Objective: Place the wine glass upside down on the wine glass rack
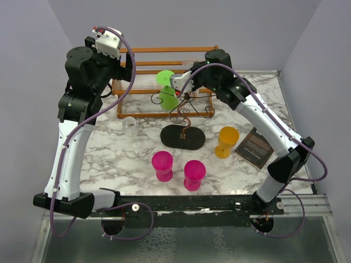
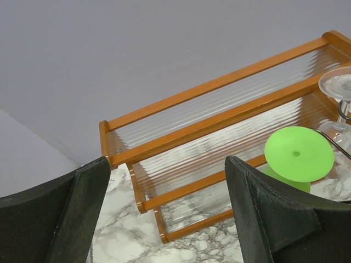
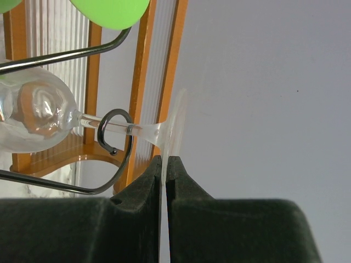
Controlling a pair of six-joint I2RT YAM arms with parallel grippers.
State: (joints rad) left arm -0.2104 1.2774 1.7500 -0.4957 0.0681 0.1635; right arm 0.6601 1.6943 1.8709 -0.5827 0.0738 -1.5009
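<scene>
The glass's foot is still above the curled hook (image 3: 117,128) around its stem, so my right gripper will lower the glass first to get the foot down onto the hook, then open.
The wine glass rack (image 1: 185,112) is a dark wire stand with scroll arms on a black oval base (image 1: 182,137), at mid table. A green wine glass (image 1: 167,89) hangs upside down on its left arm. My right gripper (image 3: 165,160) is shut on the foot of a clear wine glass (image 3: 174,123). The glass's stem lies inside a curled hook of the rack (image 3: 112,143), and its bowl (image 3: 33,118) is on the far side of the hook. In the top view this gripper (image 1: 189,75) is at the rack's top. My left gripper (image 2: 167,164) is open and empty, raised near the wooden shelf (image 2: 219,118).
The orange-brown slatted shelf (image 1: 164,60) stands behind the rack. A second clear glass (image 1: 130,125) stands left of the rack's base. Two pink glasses (image 1: 162,165) (image 1: 194,174) and an orange one (image 1: 226,142) stand in front. A black card (image 1: 254,147) lies at the right.
</scene>
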